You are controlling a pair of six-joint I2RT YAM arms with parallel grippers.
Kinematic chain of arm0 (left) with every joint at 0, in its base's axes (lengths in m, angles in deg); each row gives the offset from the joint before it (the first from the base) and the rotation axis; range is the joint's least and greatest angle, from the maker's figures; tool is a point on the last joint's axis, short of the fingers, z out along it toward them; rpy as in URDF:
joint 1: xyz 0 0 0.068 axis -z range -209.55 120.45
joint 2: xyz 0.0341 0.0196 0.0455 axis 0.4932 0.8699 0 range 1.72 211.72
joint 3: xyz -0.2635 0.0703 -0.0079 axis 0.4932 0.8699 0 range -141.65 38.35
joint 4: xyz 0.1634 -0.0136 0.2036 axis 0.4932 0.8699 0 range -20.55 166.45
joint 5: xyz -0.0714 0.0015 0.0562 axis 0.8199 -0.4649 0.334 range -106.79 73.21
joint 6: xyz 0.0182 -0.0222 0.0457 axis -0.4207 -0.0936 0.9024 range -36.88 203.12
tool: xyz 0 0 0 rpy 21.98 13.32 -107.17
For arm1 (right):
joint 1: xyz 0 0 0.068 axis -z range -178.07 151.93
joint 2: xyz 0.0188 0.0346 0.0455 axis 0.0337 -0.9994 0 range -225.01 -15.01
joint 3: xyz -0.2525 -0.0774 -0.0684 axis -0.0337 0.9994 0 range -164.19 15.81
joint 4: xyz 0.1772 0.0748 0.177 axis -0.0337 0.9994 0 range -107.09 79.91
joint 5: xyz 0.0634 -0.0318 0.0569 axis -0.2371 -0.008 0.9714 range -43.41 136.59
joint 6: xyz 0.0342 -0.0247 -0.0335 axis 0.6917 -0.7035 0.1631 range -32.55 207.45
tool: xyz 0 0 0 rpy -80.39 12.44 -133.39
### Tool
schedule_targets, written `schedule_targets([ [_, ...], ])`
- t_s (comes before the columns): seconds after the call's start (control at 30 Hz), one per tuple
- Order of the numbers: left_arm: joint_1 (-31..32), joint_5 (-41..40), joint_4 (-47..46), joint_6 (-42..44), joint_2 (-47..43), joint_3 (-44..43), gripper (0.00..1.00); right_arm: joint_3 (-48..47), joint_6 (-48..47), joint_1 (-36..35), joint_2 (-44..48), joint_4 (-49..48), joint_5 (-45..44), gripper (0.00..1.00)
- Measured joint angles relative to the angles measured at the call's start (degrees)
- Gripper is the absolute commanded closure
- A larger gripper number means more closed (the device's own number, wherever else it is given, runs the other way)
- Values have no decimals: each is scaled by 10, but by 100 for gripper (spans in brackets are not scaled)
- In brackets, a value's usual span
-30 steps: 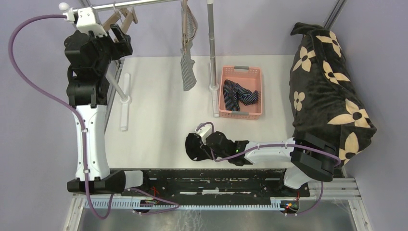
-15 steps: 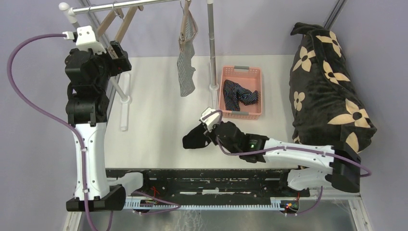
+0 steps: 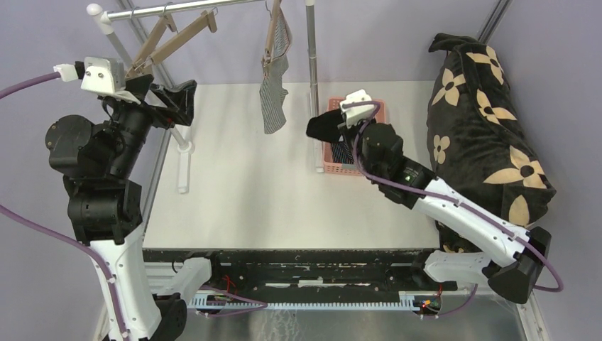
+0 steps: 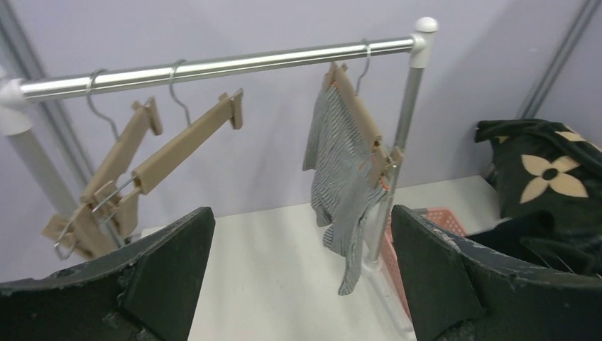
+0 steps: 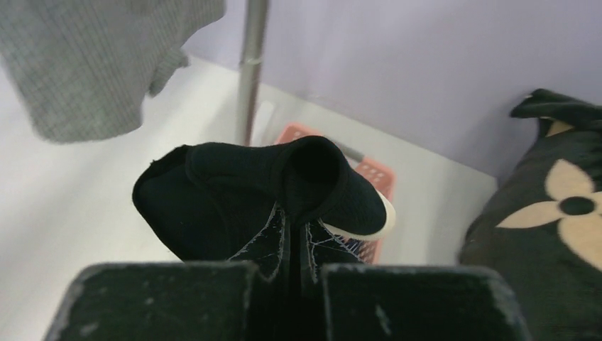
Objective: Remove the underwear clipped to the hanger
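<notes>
The plain black briefs [image 3: 323, 126] go down next with my right gripper into the pink basket below it, for release where the navy striped ones already lie.
My right gripper [image 3: 334, 125] is shut on the plain black briefs [image 3: 323, 126], bunched in its fingers [image 5: 284, 234], and holds them in the air at the left edge of the pink basket [image 3: 376, 104]. The navy striped briefs [image 3: 342, 153] lie in that basket, mostly hidden by the arm. The grey-and-white striped briefs [image 3: 273, 96] hang clipped to a wooden hanger [image 4: 362, 121] on the rail [image 4: 213, 65]; they also show in the left wrist view [image 4: 344, 185]. My left gripper [image 3: 174, 99] is open and empty, raised at the far left near the rail's left post.
Two bare wooden hangers [image 4: 142, 167] hang tilted at the rail's left end. The rail's right post [image 3: 312, 64] stands just left of the basket. A large black cushion with tan flowers [image 3: 483, 128] fills the right side. The white table [image 3: 241, 192] lies below.
My right gripper has lifted the black briefs from the table's front middle up and back to the basket's left edge. My left arm has drawn back to the left, still near the hangers.
</notes>
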Motion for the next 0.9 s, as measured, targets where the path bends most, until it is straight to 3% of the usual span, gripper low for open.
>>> schedule_targets([
  [0.27,0,106,-6,-30,53,-36,1,-70,-31,109,-92,-32,50,99],
  [0.67,22,154,-12,-51,106,-58,1,-92,35,243,-265,-24,144,99],
  [0.7,34,150,-11,-51,110,-61,1,-91,45,250,-277,-23,150,88],
  [0.73,55,137,-10,-50,116,-65,1,-91,52,256,-288,-21,155,68],
  [0.77,84,118,-8,-49,124,-72,1,-91,61,259,-296,-18,159,63],
  [0.83,153,68,2,-36,145,-91,1,-90,76,262,-309,-12,167,64],
  [0.9,214,17,7,-19,175,-111,1,-85,82,262,-316,-7,177,49],
])
